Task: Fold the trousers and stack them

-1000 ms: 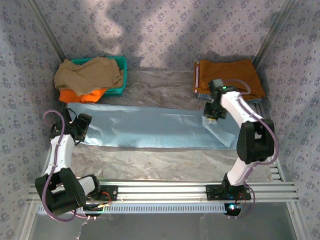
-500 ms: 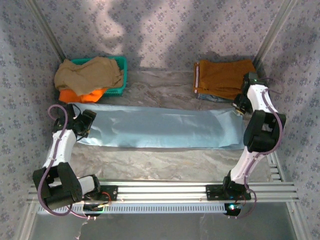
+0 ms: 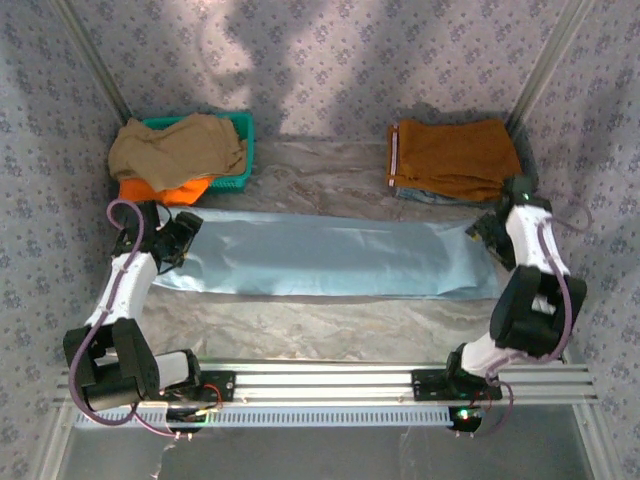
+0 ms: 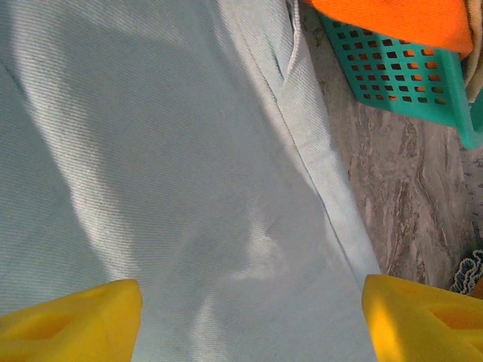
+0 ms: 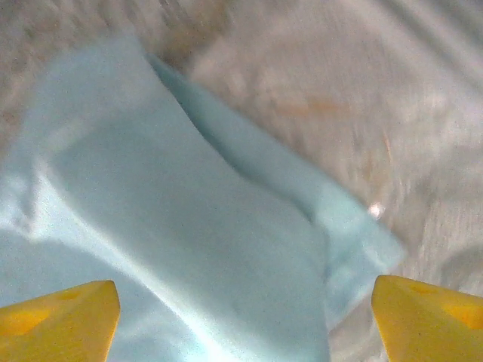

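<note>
My right gripper will move back toward the base and down onto the near corner of the trousers' upper leg, because the edge of that corner stands apart from the trouser layer below.
The pale sky-blue trousers lie flat in a long strip across the middle of the table. My left gripper hovers over their left end, open. In the left wrist view its yellow fingertips stand wide apart over the waist fabric, and nothing is between them at the left gripper. My right gripper is over the right end, open. In the right wrist view the right gripper straddles the leg ends, which lie loose on the table.
A folded rust-orange pair sits at the back right. A teal basket at the back left holds tan and orange garments; its mesh wall is close to the waist. Patterned walls close in both sides.
The right gripper carried the folded-over leg end rightward, laying the trousers out full length, then opened and let go. The left gripper shifted slightly up and right.
</note>
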Motion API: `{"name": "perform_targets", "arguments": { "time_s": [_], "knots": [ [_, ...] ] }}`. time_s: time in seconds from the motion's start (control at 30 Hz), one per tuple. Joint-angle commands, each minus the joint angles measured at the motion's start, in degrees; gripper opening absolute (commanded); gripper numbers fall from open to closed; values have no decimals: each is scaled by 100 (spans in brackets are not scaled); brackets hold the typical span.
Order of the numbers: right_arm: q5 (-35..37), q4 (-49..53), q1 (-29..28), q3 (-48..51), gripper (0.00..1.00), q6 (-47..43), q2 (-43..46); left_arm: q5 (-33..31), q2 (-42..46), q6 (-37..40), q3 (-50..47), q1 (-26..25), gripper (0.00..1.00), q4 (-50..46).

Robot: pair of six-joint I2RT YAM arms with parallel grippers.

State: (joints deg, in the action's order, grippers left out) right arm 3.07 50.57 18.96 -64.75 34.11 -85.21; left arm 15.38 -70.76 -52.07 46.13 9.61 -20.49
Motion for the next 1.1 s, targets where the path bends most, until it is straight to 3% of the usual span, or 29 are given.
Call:
{"name": "perform_targets", "arguments": {
  "time_s": [0.0,0.17,0.3,0.47,0.67,0.93,1.0,1.07],
  "knots": [
    [-1540,-193,762,941,88,404,658,7,-124,-41,-31,-77,77,290],
    [-2794,-507,1521,1884,96,855,1375,191,-337,-88,-69,-84,77,515],
    [-3747,-1672,1847,2644,97,1734,1267,308,-343,-141,-78,-90,77,634],
    [-3672,-2806,1866,3126,84,2675,1401,295,-308,-97,-108,-90,78,613],
    [-3243,-2946,1928,3033,70,2690,1563,349,-415,-127,-157,-90,78,716],
    [-3115,-2717,1995,2631,11,2386,1008,396,-465,-112,-174,-75,78,757],
    [-3075,-2635,2037,2548,0,2361,1111,403,-456,-110,-183,-77,78,757],
    [-2928,-2382,1956,2239,0,2171,1233,439,-456,-110,-174,-81,78,757]
  ]
}}
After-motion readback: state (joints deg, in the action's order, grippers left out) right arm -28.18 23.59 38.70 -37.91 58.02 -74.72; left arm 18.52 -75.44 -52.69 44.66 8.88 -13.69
